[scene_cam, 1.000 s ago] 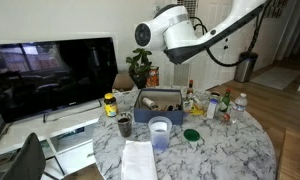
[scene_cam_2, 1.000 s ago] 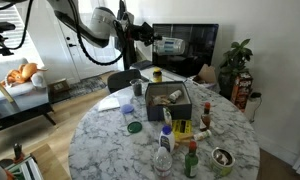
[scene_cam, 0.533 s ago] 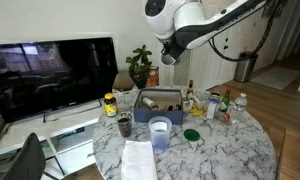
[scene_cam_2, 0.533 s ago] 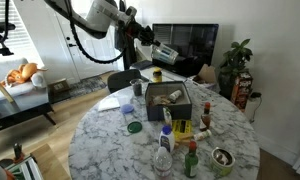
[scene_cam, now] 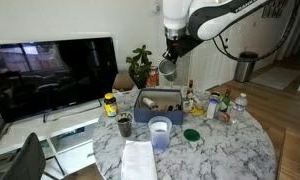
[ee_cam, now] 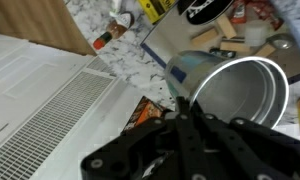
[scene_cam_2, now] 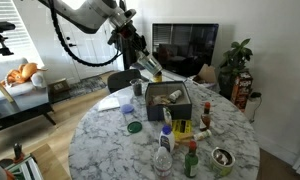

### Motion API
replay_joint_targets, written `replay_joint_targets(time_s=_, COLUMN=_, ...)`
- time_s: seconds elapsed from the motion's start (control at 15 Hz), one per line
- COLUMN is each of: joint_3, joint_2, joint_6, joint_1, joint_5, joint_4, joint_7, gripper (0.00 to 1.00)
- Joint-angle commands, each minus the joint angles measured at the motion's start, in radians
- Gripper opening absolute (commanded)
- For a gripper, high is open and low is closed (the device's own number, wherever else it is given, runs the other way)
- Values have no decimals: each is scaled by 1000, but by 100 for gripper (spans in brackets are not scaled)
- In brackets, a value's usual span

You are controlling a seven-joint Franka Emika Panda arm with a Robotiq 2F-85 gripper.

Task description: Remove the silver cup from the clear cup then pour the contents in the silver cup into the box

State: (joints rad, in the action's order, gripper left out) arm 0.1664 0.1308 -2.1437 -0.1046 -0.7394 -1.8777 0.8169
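Next, my gripper moves down away from the box (scene_cam: pixel 158 104), turns the silver cup upright and releases its rim on the tabletop (scene_cam: pixel 181 149) beside the green lid, since the cup is already empty.
My gripper (scene_cam: pixel 170 60) is shut on the rim of the silver cup (scene_cam: pixel 167 69) and holds it in the air above the far side of the box (scene_cam: pixel 158 104). In an exterior view the cup (scene_cam_2: pixel 150 69) hangs tilted over the box (scene_cam_2: pixel 170 103). In the wrist view the silver cup (ee_cam: pixel 235 95) fills the right side, its open mouth towards the camera, with my gripper (ee_cam: pixel 182 100) on its rim and the box (ee_cam: pixel 175 40) beyond. The clear cup (scene_cam: pixel 160 133) stands upright on the marble table, in front of the box; it also shows in an exterior view (scene_cam_2: pixel 131 111).
A small dark cup (scene_cam: pixel 124 126), a yellow-lidded jar (scene_cam: pixel 110 104), sauce bottles (scene_cam: pixel 227 106), a water bottle (scene_cam: pixel 240 103) and a green lid (scene_cam: pixel 193 134) surround the box. White paper (scene_cam: pixel 140 160) lies at the table's near edge. A television (scene_cam: pixel 50 75) and plant (scene_cam: pixel 140 65) stand behind.
My arm has swung the silver cup sideways and down, from a little higher nearby to a spot over the box. The cup now hangs more upright.
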Motion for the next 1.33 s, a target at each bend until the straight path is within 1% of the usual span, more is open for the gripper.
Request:
replay_joint_targets(time_s=0.0, joint_3=-11, joint_2=-146, joint_6=-111, joint_1=-2, joint_5=236, joint_4=-192, joint_7=-114, gripper=1)
replay_joint_targets(time_s=0.2, joint_3=-13, joint_2=-216, joint_6=-172, joint_1=-8, joint_5=447, joint_4=-303, joint_7=-241, gripper=1)
replay_joint_targets(time_s=0.33, joint_3=-5, joint_2=-258, joint_6=-169, joint_1=-22, joint_5=537, joint_4=-365, joint_7=-320, gripper=1)
replay_joint_targets(time_s=0.4, joint_3=-4, joint_2=-178, joint_6=-133, joint_1=-12, joint_5=446, joint_4=-259, joint_7=-248, gripper=5)
replay_joint_targets(time_s=0.53, joint_3=4, joint_2=-213, joint_6=-138, joint_1=-14, joint_5=496, joint_4=-308, joint_7=-285, gripper=5)
replay_joint_targets(time_s=0.8, joint_3=6, joint_2=-232, joint_6=-141, joint_1=-12, joint_5=509, joint_4=-327, joint_7=-294, gripper=5)
replay_joint_targets(time_s=0.87, joint_3=2, joint_2=-220, joint_6=-141, joint_1=-14, joint_5=540, joint_4=-327, joint_7=-322, gripper=1)
replay_joint_targets(time_s=0.93, joint_3=-8, joint_2=-187, joint_6=-119, joint_1=-10, joint_5=575, joint_4=-327, joint_7=-336, gripper=1)
replay_joint_targets(time_s=1.0, joint_3=-20, joint_2=-168, joint_6=-126, joint_1=-11, joint_5=653, joint_4=-343, joint_7=-386, gripper=1)
replay_joint_targets(time_s=1.13, joint_3=-36, joint_2=-146, joint_6=-181, joint_1=-11, joint_5=772, joint_4=-394, joint_7=-505, gripper=1)
replay_joint_targets(time_s=1.27, joint_3=-47, joint_2=-101, joint_6=-163, joint_1=-3, joint_5=885, joint_4=-416, joint_7=-596, gripper=1)
